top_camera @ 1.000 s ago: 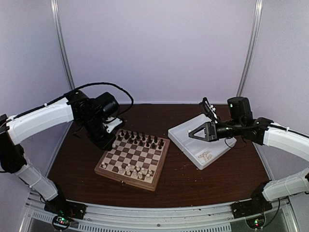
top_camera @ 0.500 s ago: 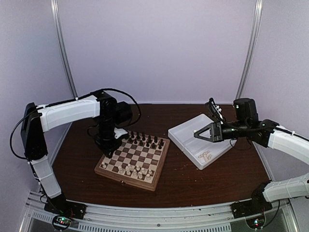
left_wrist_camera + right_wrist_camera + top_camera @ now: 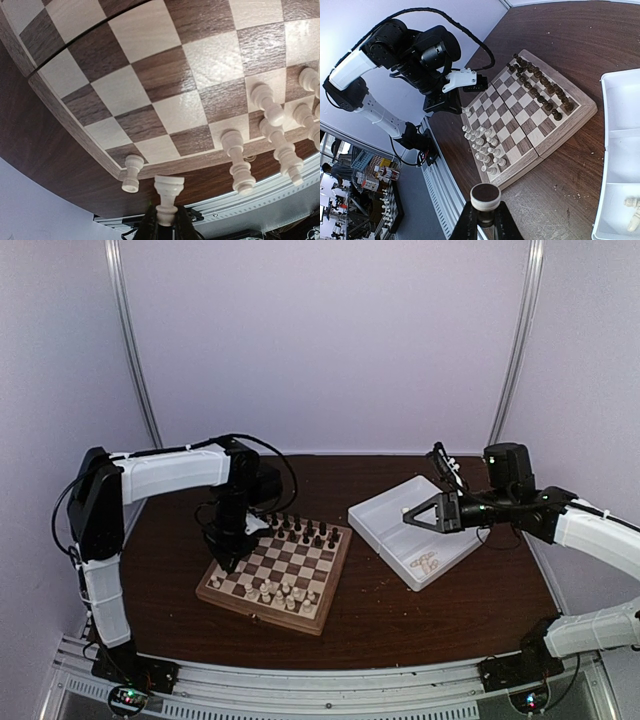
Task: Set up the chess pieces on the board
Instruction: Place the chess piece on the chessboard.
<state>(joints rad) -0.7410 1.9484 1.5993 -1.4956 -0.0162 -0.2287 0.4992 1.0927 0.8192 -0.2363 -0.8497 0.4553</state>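
Observation:
The cream piece needs to go down onto the light square (image 3: 229,588) (image 3: 157,148) beside the standing cream rook with my left gripper, because that square is empty.
The board (image 3: 340,568) lies at table centre, with cream chess pieces (image 3: 275,592) along its near rows and dark pieces (image 3: 295,528) along its far rows. My left gripper (image 3: 225,555) hangs over the board's near-left corner. In the left wrist view it (image 3: 165,223) is shut on a cream piece (image 3: 168,192), just above the frame beside a standing cream rook (image 3: 132,173). My right gripper (image 3: 412,517) hovers over the white tray (image 3: 380,548). In the right wrist view it (image 3: 485,214) is shut on a cream piece (image 3: 485,196) with a dark felt base.
A few loose cream pieces (image 3: 427,564) lie in the tray's near corner and show in the right wrist view (image 3: 632,210) too. A cable loops behind the left arm (image 3: 270,455). Purple walls close the back and sides.
My left arm has swung in from the back left and lowered its gripper to the board's near-left corner. My right gripper drew back slightly to the right, then stayed still.

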